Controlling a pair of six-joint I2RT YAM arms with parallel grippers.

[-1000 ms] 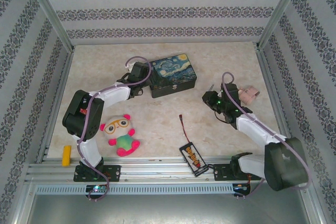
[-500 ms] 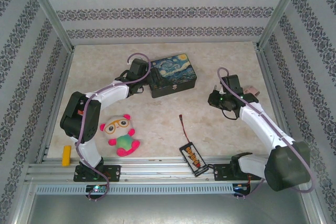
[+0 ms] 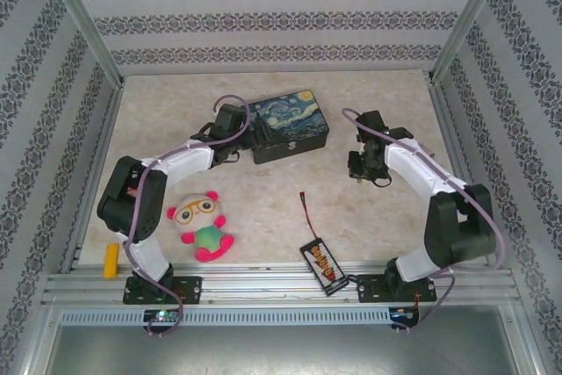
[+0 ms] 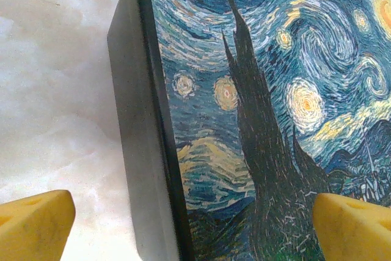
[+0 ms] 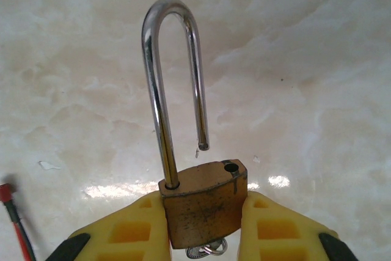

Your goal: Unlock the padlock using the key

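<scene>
The brass padlock goes in my right gripper toward the tin box [image 3: 290, 125] and down to bare marble beside it next. Its release follows, since the shackle is already open.
My right gripper [image 5: 204, 212] is shut on the brass padlock [image 5: 206, 203], its yellow fingers [image 5: 137, 227] pressing the body from both sides above the marble table. The silver shackle [image 5: 160, 90] stands raised, and its free end hangs clear of the hole in the body. The key [image 5: 206, 250], small and silvery, pokes out under the padlock's bottom; its blade is hidden. In the top view the right gripper [image 3: 356, 162] sits right of the painted tin box [image 3: 290, 125]. My left gripper [image 4: 194, 230] hangs open over the tin box's [image 4: 263, 90] left edge, holding nothing.
A plush toy [image 3: 204, 226] lies in front of the left arm. A red-and-black wire with a black battery pack [image 3: 321, 265] lies near the front rail, its red end [image 5: 7, 194] close to the right gripper. A yellow block [image 3: 111, 260] rests at the front left.
The right arm has turned its gripper, keeping the padlock nearly in place to the right of the tin box. The left gripper has opened wider by the box.
</scene>
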